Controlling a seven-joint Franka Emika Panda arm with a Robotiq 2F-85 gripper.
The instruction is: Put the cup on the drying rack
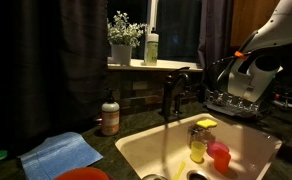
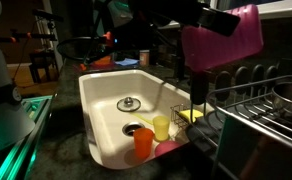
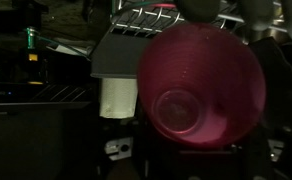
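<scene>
My gripper should go down toward the end of the rack by the sink and release the cup, because the pink cup is still hanging clear above the drying rack [image 2: 258, 98].
My gripper [image 2: 218, 18] is shut on the pink-magenta cup [image 2: 226, 42] and holds it tilted in the air above the dark wire drying rack [image 2: 258, 98], to the side of the sink. In the wrist view the cup [image 3: 201, 85] fills the middle, its open mouth facing the camera, with the rack's grey prongs [image 3: 226, 12] at its top edge. In an exterior view the arm reaches down from the upper right, and the gripper [image 1: 237, 57] hangs over the rack [image 1: 241, 100]. The cup does not touch the rack.
The white sink [image 2: 101, 95] holds a yellow cup [image 2: 161, 127] and an orange-red cup [image 2: 144, 143]. The faucet [image 1: 171, 95] is off. A soap bottle [image 1: 110, 117], a blue cloth [image 1: 61, 152] and a red plate [image 1: 84, 174] lie on the counter. A metal pot [image 2: 289, 97] sits in the rack.
</scene>
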